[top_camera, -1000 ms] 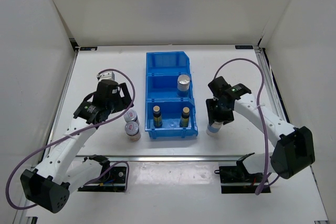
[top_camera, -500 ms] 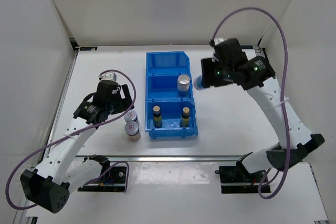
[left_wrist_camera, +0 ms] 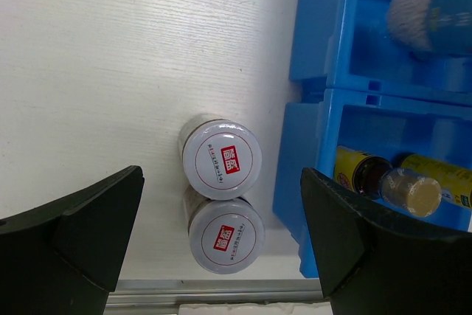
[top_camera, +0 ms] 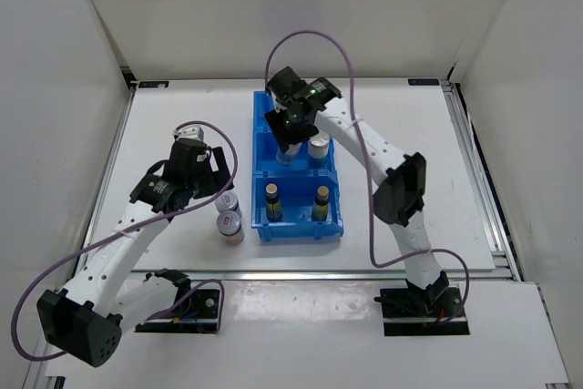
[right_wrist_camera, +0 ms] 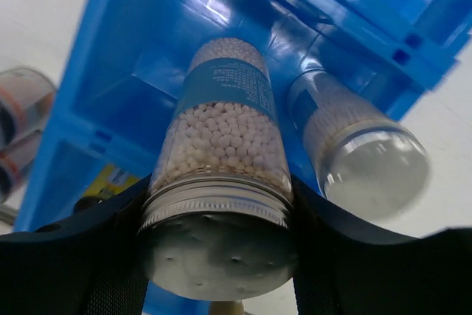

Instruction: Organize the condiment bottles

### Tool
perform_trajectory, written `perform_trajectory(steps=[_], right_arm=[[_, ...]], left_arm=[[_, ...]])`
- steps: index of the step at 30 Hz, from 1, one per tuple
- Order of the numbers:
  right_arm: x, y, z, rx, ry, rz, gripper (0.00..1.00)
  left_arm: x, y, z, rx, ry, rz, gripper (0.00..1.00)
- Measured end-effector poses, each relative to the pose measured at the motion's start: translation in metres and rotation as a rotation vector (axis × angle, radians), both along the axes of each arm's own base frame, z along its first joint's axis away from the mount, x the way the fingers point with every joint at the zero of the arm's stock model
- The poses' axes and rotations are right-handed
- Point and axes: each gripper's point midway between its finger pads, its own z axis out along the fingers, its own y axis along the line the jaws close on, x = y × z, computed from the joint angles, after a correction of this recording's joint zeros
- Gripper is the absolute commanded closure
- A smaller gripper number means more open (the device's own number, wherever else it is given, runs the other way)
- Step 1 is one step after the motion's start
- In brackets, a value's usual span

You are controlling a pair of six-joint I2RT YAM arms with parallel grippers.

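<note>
The right gripper's jar goes down to the bottom of the bin's middle section, nearer the table jars, for release next. The second jar already takes that section's other side.
My right gripper (top_camera: 288, 141) is shut on a stubby silver-lidded jar (right_wrist_camera: 221, 138) of white beads with a blue label, holding it over the middle compartment of the blue bin (top_camera: 261, 225). A second jar (top_camera: 318, 145) stands in that compartment to its right. Two slim dark bottles (top_camera: 272, 199) (top_camera: 322, 199) with yellow labels stand in the near compartment. My left gripper (top_camera: 211, 181) hangs open above two more jars (left_wrist_camera: 221, 156) (left_wrist_camera: 226, 234), which touch each other on the table just left of the bin.
The bin's far compartment (top_camera: 291, 107) holds nothing. The bin's left wall (left_wrist_camera: 310, 145) lies close to the two table jars. A metal rail (top_camera: 301, 272) runs along the table's near edge. White walls enclose the table.
The right arm has lifted the jar from the table right of the bin, swung up and left, and now holds it over the middle compartment. The left arm has barely moved.
</note>
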Motion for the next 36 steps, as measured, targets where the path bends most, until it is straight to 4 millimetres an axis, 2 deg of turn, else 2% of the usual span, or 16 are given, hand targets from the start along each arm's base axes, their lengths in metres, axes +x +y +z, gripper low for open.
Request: perform_trajectory(steps=[2, 3, 7, 8, 9, 10, 15, 16, 23, 32, 34, 36], right_arm=[[0.003, 0.004, -0.033, -0.048, 0.053, 0.008, 0.95], [0.004, 0.005, -0.045, -0.066, 0.072, 0.009, 0.91], [0.006, 0.007, -0.077, -0.112, 0.119, 0.012, 0.85], [0.006, 0.007, -0.080, -0.117, 0.123, 0.012, 0.80], [0.006, 0.007, -0.082, -0.119, 0.125, 0.012, 0.71], [0.007, 0.008, -0.082, -0.119, 0.125, 0.012, 0.52], [0.013, 0.013, -0.072, -0.089, 0.094, 0.012, 0.41], [0.015, 0.015, -0.069, -0.080, 0.084, 0.012, 0.33], [0.030, 0.028, -0.042, -0.015, -0.003, 0.025, 0.08], [0.032, 0.025, -0.033, -0.013, -0.031, 0.019, 0.04], [0.029, 0.020, -0.019, -0.003, -0.049, 0.014, 0.02], [0.023, 0.012, 0.005, 0.021, -0.083, 0.009, 0.02]], left_arm=[[0.000, 0.000, -0.001, 0.002, 0.004, 0.000, 0.01], [0.000, 0.000, -0.002, 0.002, 0.006, 0.000, 0.01], [0.002, -0.001, -0.008, 0.012, 0.029, 0.000, 0.01], [0.002, -0.001, -0.009, 0.014, 0.034, 0.000, 0.01], [0.002, -0.001, -0.011, 0.017, 0.040, 0.000, 0.01], [0.003, -0.001, -0.012, 0.019, 0.045, -0.001, 0.01], [0.004, -0.002, -0.018, 0.027, 0.064, -0.001, 0.02], [0.004, -0.002, -0.019, 0.028, 0.069, -0.001, 0.04], [0.004, -0.005, -0.031, 0.037, 0.115, -0.013, 0.05], [0.001, -0.006, -0.039, 0.046, 0.154, -0.022, 0.05], [0.002, -0.006, -0.041, 0.048, 0.161, -0.022, 0.05], [0.002, -0.007, -0.045, 0.051, 0.178, -0.024, 0.06]])
